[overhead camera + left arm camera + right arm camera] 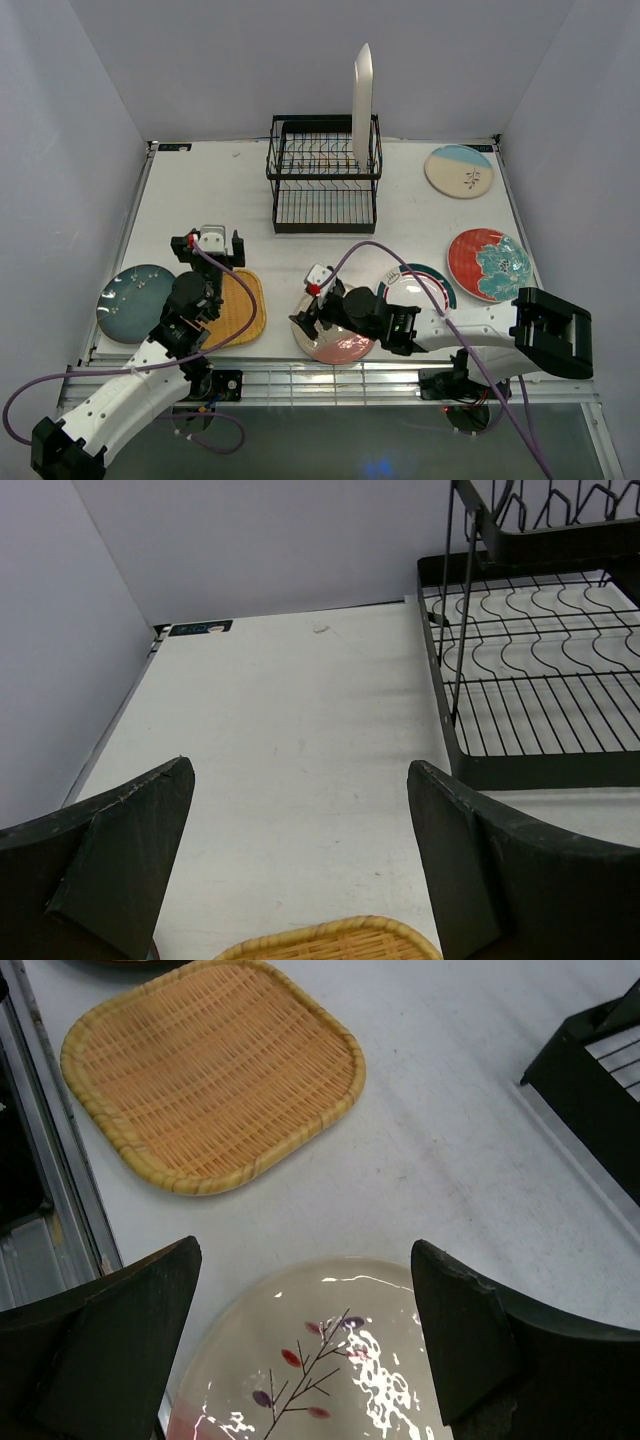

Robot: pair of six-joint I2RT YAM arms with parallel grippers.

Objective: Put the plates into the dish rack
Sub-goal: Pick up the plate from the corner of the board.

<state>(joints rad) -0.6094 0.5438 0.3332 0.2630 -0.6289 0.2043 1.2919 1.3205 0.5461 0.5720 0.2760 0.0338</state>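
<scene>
The right gripper moves back, down and to the left in the top view onto the woven plate's near corner next, because the other arm leaves it uncovered.
The black wire dish rack (323, 185) stands at the back middle with a white plate (363, 100) upright in its right side. Flat on the table lie a dark teal plate (133, 300), a yellow woven square plate (240, 305), a cream-pink floral plate (340, 345), a teal-red rimmed plate (428, 282) partly under the right arm, a red-teal floral plate (488, 263) and a cream-and-blue sprig plate (459, 170). My right gripper (305, 1250) hangs open just over the cream-pink plate (330, 1360). My left gripper (300, 770) is open and empty above the woven plate's far edge (330, 940).
The rack's front left corner (540, 680) lies ahead and to the right of the left gripper. The woven plate (215, 1070) sits left of the right gripper. A metal rail (330, 380) runs along the near table edge. Grey walls enclose the table.
</scene>
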